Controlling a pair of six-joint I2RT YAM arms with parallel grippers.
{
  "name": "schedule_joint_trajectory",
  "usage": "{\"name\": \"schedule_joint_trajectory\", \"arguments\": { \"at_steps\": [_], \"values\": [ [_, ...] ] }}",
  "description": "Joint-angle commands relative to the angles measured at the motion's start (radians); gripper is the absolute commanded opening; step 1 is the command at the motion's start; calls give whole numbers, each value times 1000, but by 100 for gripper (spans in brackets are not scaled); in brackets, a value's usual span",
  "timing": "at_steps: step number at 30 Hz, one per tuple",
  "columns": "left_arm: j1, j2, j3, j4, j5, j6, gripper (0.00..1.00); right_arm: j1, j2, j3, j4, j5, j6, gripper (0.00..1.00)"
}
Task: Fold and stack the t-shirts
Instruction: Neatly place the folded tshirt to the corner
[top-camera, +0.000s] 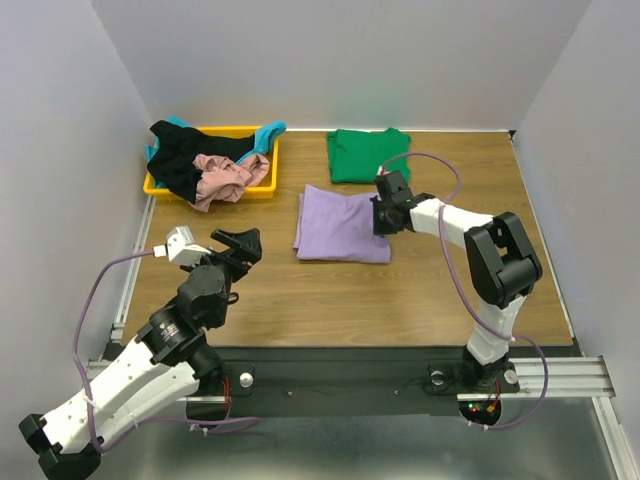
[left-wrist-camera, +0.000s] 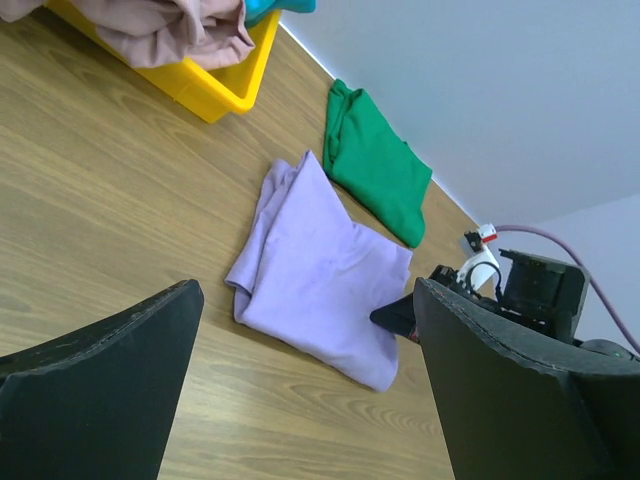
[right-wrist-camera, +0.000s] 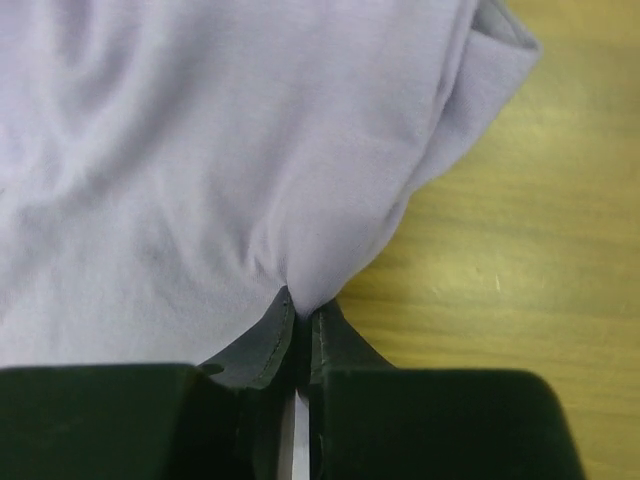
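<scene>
My right gripper will lift the folded purple t-shirt outward, then lower and release it on the green t-shirt (top-camera: 365, 154), already folded farther outward.
The lavender purple t-shirt (top-camera: 340, 226) lies folded flat mid-table. My right gripper (top-camera: 381, 218) is shut on its right edge, and the wrist view shows a pinch of purple cloth (right-wrist-camera: 220, 150) drawn between the closed fingertips (right-wrist-camera: 302, 310). A green t-shirt (top-camera: 365, 154) lies folded behind it. My left gripper (top-camera: 240, 240) hovers open and empty over bare wood to the purple shirt's left; its wrist view looks at the purple shirt (left-wrist-camera: 325, 270) and the green one (left-wrist-camera: 378, 165). Black (top-camera: 185, 160), dusty pink (top-camera: 225, 176) and teal (top-camera: 268, 132) shirts are heaped in the tray.
The yellow plastic tray (top-camera: 262, 190) stands at the back left corner, seen also as the tray (left-wrist-camera: 225, 90) in the left wrist view. Grey walls close the table on the left, back and right. The right arm's purple cable (top-camera: 440, 165) loops above the table's right half.
</scene>
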Motion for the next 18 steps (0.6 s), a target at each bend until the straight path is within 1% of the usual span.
{"name": "schedule_joint_trajectory", "arguments": {
  "at_steps": [1,6,9,12,15,18],
  "values": [
    [4,-6,-10,5,-74,-25,98,42,12,149,25,43,-222,1],
    [4,2,-13,-1,-111,-36,98,91,54,280,32,83,-392,1],
    [5,7,-18,-3,-127,-42,99,94,108,380,32,95,-392,0],
    [7,7,-13,-10,-146,-44,99,93,168,484,32,125,-440,0],
    [5,2,-15,-13,-158,-42,99,94,222,577,32,212,-432,0],
    [8,0,-21,-4,-177,-48,99,93,304,738,32,318,-414,1]
  ]
}}
